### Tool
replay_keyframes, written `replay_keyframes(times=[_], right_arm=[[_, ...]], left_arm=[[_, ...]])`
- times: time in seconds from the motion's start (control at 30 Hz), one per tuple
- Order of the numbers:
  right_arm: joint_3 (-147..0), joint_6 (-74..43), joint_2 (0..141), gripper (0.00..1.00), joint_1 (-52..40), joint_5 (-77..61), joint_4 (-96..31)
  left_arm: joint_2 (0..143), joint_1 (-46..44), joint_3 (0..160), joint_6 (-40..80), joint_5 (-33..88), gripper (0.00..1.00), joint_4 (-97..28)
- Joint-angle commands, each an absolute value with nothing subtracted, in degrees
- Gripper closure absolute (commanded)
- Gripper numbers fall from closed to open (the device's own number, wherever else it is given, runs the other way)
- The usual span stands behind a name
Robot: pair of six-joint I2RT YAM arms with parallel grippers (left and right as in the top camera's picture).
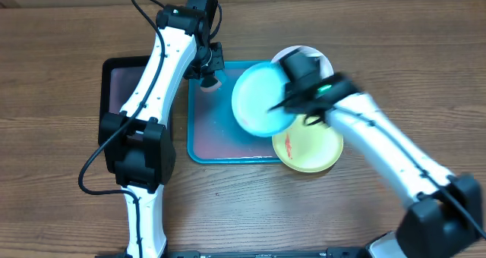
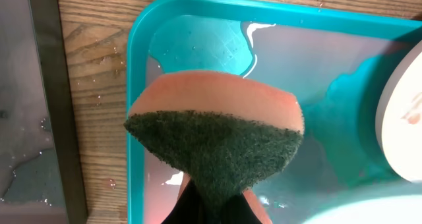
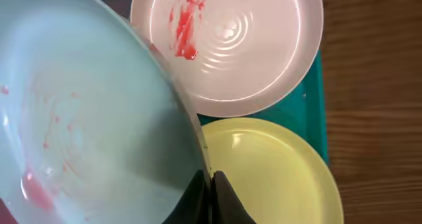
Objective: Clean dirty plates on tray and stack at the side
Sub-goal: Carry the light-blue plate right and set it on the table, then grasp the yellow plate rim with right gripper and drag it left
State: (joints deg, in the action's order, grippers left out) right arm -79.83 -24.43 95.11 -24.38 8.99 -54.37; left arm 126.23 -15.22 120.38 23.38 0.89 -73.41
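Observation:
Next, my right gripper moves to the right in the overhead view past the white plate, down onto empty wood on the tabletop beside the tray.
My right gripper is shut on the rim of the light blue plate and holds it tilted above the turquoise tray. The plate has faint red smears. The white plate with a red smear lies at the tray's right end. The yellow-green plate lies next to it, over the tray's near right corner. My left gripper is shut on an orange sponge with a dark green scouring face, over the tray's far left corner.
A smaller black tray with a wet surface lies left of the turquoise tray. The turquoise tray floor is wet with pinkish water. The table is brown wood.

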Motion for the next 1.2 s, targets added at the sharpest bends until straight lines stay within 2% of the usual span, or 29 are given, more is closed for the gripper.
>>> replay_keyframes(times=[0.0,0.27,0.37,0.57,0.87,0.9,0.93,0.97,1.03,1.17], right_arm=[[-80.75,-21.98,89.78,0.96,-13.21,-10.22,-55.09],[-78.26,-19.84,92.25,0.96,13.10,-10.22,-56.82],[-75.53,-19.68,94.41,0.96,18.50,-9.50,-54.68],[-70.32,-19.68,100.47,0.96,24.27,-9.47,-48.93],[-68.20,-19.66,106.00,0.95,25.36,-8.49,-44.36],[-68.23,-19.66,106.00,0.83,25.36,-8.51,-44.42],[-68.38,-19.64,105.97,0.66,25.36,-8.95,-44.80],[-68.86,-19.66,105.97,0.56,25.36,-9.76,-45.76],[-70.96,-19.57,105.91,0.51,25.36,-11.51,-49.36],[-77.76,-15.75,104.55,0.51,24.60,-16.10,-59.44]], left_arm=[[125.95,-14.79,121.12,21.85,1.06,0.96,-73.67],[125.97,-14.81,121.12,21.82,0.89,0.96,-73.63],[125.97,-14.81,121.12,21.85,0.89,0.96,-73.43],[125.97,-14.81,121.12,21.85,0.91,0.96,-72.84],[125.99,-15.14,121.12,21.85,0.91,0.96,-72.86],[125.99,-15.16,121.12,21.85,0.91,0.96,-72.86],[125.99,-15.25,121.12,21.85,0.91,0.96,-72.86],[125.99,-15.35,121.12,21.85,0.91,0.96,-72.84],[125.99,-15.44,121.12,21.85,0.91,0.96,-72.82],[125.99,-15.44,121.12,21.85,0.91,0.96,-72.86]])
